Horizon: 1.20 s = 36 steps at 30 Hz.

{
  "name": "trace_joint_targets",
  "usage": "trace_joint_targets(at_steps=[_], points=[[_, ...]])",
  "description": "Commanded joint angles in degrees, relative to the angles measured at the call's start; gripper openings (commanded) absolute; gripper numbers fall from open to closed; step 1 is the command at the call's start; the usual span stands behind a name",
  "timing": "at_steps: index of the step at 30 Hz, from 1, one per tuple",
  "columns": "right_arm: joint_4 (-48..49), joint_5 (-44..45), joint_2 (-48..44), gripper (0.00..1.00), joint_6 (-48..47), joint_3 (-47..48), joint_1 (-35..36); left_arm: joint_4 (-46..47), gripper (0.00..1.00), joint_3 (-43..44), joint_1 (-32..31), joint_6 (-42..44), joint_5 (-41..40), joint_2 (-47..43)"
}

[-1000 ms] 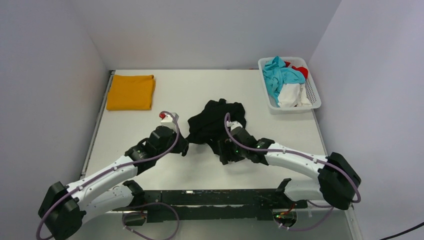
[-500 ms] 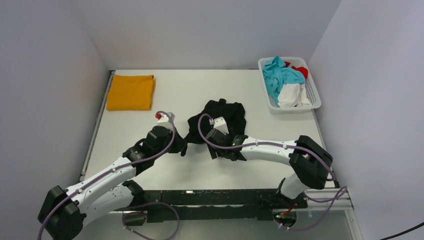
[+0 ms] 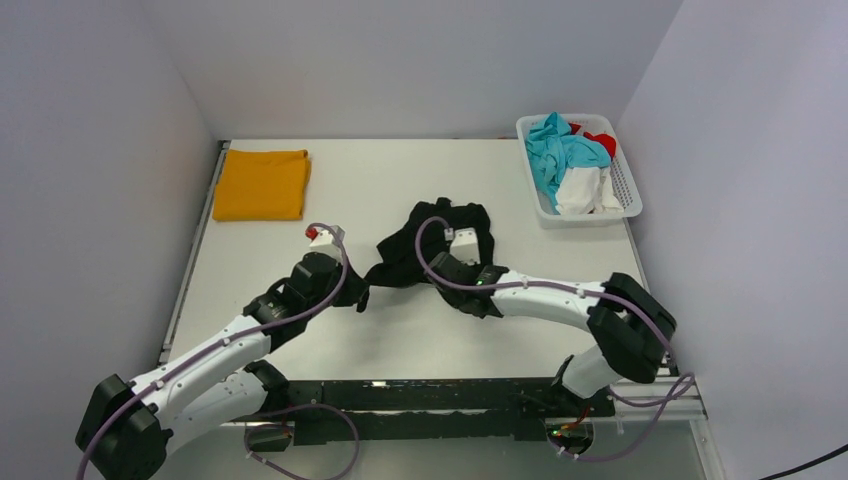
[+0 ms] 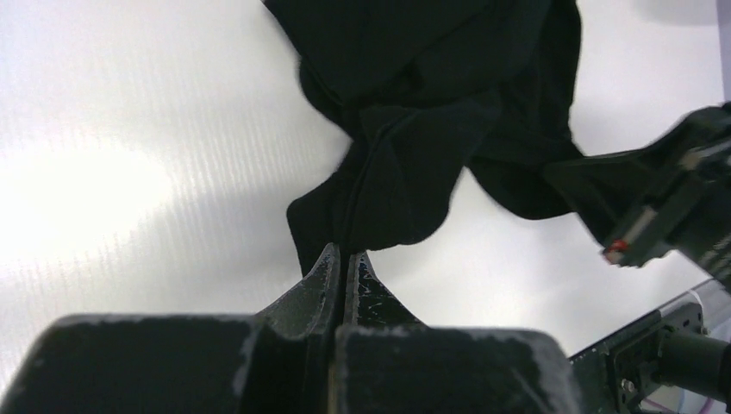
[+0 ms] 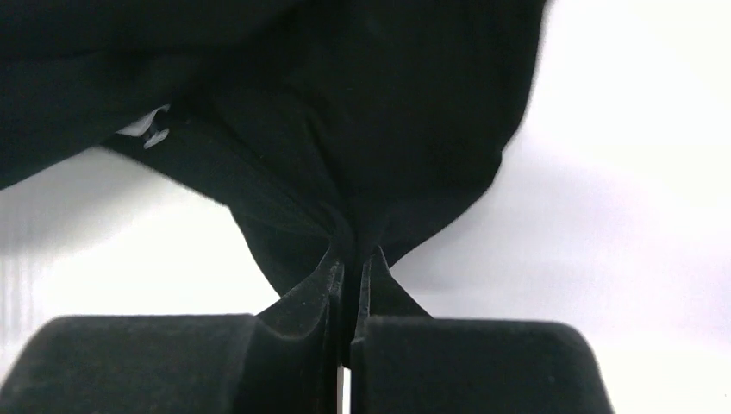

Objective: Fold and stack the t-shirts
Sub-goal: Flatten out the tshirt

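My right gripper rises next, carries the cloth outward, then releases it while still high above the tabletop point(image 3: 511, 214), since the black t-shirt point(image 3: 432, 228) lies crumpled.
A crumpled black t-shirt point(image 3: 432, 228) lies in the middle of the table point(image 3: 300, 340). Its near-left edge is pinched in my left gripper point(image 3: 364, 288), whose jaws are shut on a fold of the black cloth point(image 4: 405, 172) at the fingertips point(image 4: 345, 254). My right gripper point(image 3: 441, 267) is shut on another bunch of the same black t-shirt point(image 5: 362, 129) at its near side, cloth gathered between the fingers point(image 5: 353, 257). An orange-yellow t-shirt point(image 3: 262, 184) lies folded flat at the far left corner, apart from both grippers.
A white lattice basket point(image 3: 629, 190) at the far right holds teal, white and red clothes. Grey walls close in the table on the left, back and right. Both arms reach inward from the near edge.
My right gripper has swung in to the black t-shirt's near side and shut on it. My left gripper, still shut on the cloth, has drawn slightly left and nearer.
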Motion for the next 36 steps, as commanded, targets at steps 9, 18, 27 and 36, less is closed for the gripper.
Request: trace_joint_targets(at_steps=[9,18,27,36], points=[[11.23,-19.70,-22.77,0.00,-6.04,-6.30,-23.06,5.30,0.00,3.89,12.05,-0.90,-2.90,-1.88],[8.27,-13.40,-30.82,0.00,-18.85,15.22,-26.12,1.56,0.00,26.14,22.08,5.43,-4.47,-1.97],[9.55,-12.00,-33.90,0.00,-30.71,30.71,-27.20,-8.40,0.00,43.77,25.09,14.16,-16.59,-5.78],[13.27,-3.44,-32.74,0.00,-40.49,35.32,-27.38,-10.38,0.00,51.79,26.77,18.57,-28.67,-2.83]])
